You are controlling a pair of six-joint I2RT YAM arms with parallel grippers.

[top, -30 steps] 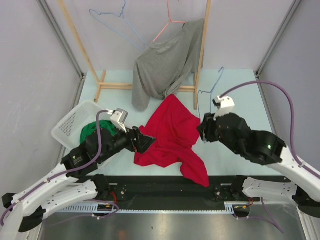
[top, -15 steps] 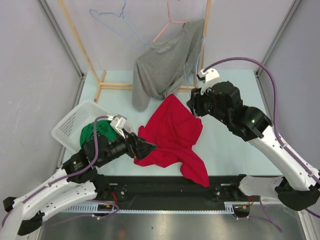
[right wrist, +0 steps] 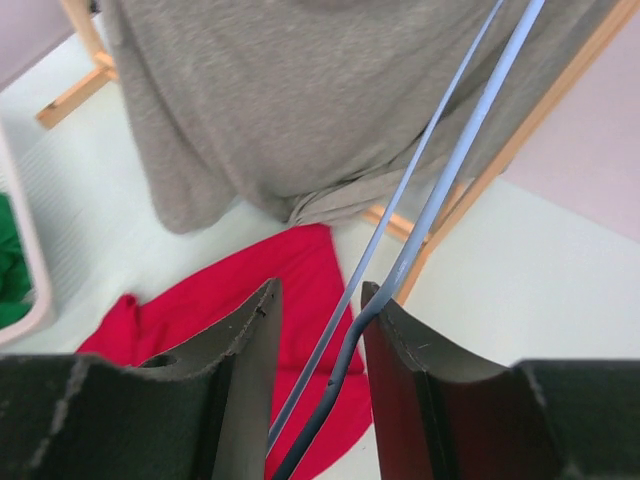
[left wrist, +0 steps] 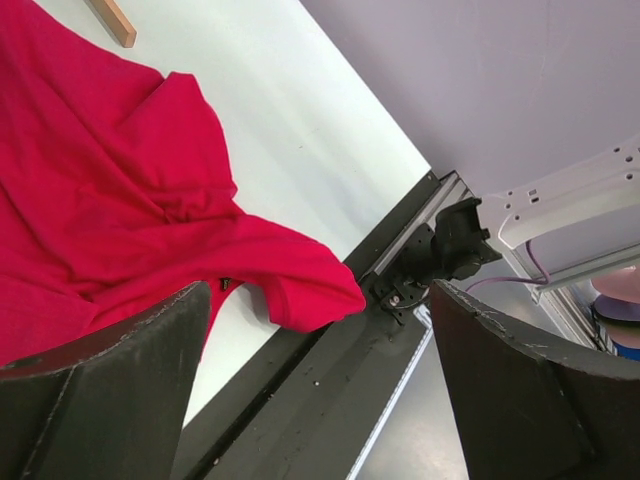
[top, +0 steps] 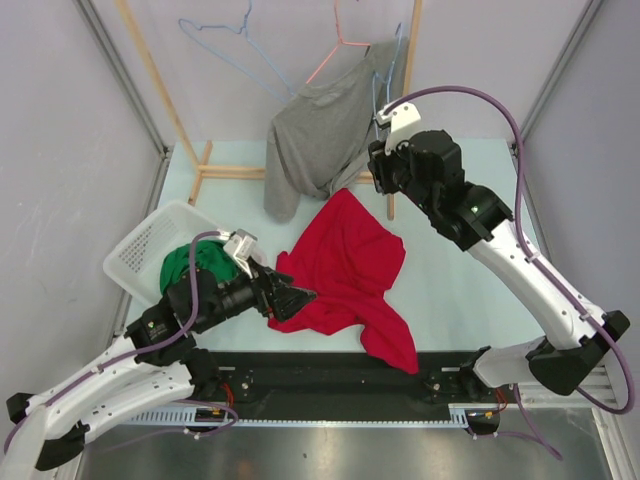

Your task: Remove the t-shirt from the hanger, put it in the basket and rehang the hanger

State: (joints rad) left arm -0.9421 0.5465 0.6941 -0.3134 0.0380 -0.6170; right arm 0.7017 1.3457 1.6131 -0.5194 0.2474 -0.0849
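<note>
I should move the empty blue wire hanger outward with my right gripper, toward the rack's wooden post (top: 411, 56) (right wrist: 540, 114) beside the grey t-shirt, to let go of it.
A red t-shirt (top: 345, 265) lies crumpled on the table, off any hanger; it also shows in the left wrist view (left wrist: 110, 200). My right gripper (top: 380, 150) is raised near the wooden rack and shut on a bare blue wire hanger (top: 377, 95). In the right wrist view the hanger's wires (right wrist: 436, 206) run between the jaws of that gripper (right wrist: 320, 300). My left gripper (top: 290, 295) is open and empty, low at the red t-shirt's left edge, with its jaws spread wide in the left wrist view (left wrist: 320, 300).
A grey t-shirt (top: 330, 130) hangs on a pink hanger (top: 335, 50) on the wooden rack (top: 405, 70). Another blue hanger (top: 215, 45) hangs on the rack's left. A white basket (top: 140, 250) holding green cloth (top: 185, 262) stands at the left.
My right gripper has lifted the blue hanger up and back from the table's right side to the rack. My left gripper has stayed by the red t-shirt.
</note>
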